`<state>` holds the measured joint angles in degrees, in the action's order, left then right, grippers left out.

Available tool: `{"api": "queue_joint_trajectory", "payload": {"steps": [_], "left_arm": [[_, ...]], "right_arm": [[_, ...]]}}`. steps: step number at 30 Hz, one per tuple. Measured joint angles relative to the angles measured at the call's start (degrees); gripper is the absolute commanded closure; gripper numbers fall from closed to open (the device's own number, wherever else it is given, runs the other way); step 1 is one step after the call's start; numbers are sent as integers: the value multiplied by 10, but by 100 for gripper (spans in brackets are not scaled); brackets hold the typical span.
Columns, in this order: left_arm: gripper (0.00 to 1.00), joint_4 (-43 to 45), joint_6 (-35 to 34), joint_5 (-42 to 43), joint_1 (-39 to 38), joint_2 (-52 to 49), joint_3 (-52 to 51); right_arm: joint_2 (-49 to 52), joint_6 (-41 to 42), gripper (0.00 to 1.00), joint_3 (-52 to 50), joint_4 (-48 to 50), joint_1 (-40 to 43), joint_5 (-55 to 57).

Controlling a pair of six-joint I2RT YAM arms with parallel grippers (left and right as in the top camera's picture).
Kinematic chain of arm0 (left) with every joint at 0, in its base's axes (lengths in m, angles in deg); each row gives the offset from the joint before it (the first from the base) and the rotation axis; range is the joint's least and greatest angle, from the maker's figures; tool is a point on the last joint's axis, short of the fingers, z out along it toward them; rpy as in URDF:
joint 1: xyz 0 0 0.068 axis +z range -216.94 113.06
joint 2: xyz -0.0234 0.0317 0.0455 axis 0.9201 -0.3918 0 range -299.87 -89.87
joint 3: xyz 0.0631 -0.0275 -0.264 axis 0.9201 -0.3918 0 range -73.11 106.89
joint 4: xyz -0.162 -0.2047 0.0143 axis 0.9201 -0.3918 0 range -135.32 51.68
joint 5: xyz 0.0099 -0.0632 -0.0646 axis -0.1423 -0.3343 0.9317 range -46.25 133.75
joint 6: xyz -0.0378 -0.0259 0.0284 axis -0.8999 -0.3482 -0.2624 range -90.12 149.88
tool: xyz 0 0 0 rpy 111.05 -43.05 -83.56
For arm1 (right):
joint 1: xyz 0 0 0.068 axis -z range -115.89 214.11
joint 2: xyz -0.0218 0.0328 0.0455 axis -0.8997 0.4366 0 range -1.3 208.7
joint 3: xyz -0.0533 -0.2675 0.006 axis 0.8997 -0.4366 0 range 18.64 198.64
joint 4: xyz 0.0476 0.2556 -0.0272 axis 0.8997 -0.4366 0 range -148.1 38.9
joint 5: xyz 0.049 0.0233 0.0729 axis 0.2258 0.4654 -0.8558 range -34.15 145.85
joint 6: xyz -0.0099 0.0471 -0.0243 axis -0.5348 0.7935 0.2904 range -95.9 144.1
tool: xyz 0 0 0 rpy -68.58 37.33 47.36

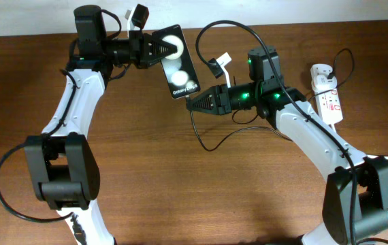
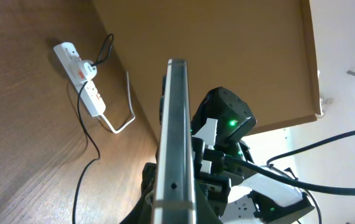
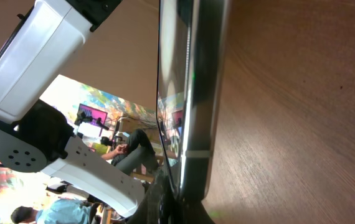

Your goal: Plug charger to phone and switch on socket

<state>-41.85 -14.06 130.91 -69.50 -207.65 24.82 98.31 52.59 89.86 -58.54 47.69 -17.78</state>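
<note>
The charger's connector is already at the phone's lower end, so next I will lower my left gripper, lay the phone flat on the bare tabletop below and let it go.
My left gripper [image 1: 161,49] is shut on the upper end of the phone [image 1: 178,64], a black glossy slab with "Galaxy" text, and holds it tilted above the table. My right gripper [image 1: 194,103] is shut at the phone's lower end, on the charger's connector, whose tip is hidden. The charger's thin black cable [image 1: 204,139] loops down from it onto the table. In the left wrist view the phone [image 2: 176,124] shows edge-on; in the right wrist view the phone [image 3: 196,93] does too, reaching down between my jaws [image 3: 190,205]. The white socket [image 1: 329,101] lies at the far right.
The socket [image 2: 84,81] has a white plug in it with a black cable [image 2: 85,134] trailing off across the wooden table. Its thick white cord [image 2: 124,118] runs toward the table edge. The two arms meet closely above the table's middle back.
</note>
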Motion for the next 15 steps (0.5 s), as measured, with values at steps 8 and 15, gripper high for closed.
{"api": "queue_joint_trajectory", "payload": {"steps": [8,15], "left_arm": [[100,2,0,-3,-2,0,0],[100,4,0,-19,-8,0,2]], "right_arm": [[0,1,96,-3,18,2,-4],[4,2,96,-10,40,15,-11]]}}
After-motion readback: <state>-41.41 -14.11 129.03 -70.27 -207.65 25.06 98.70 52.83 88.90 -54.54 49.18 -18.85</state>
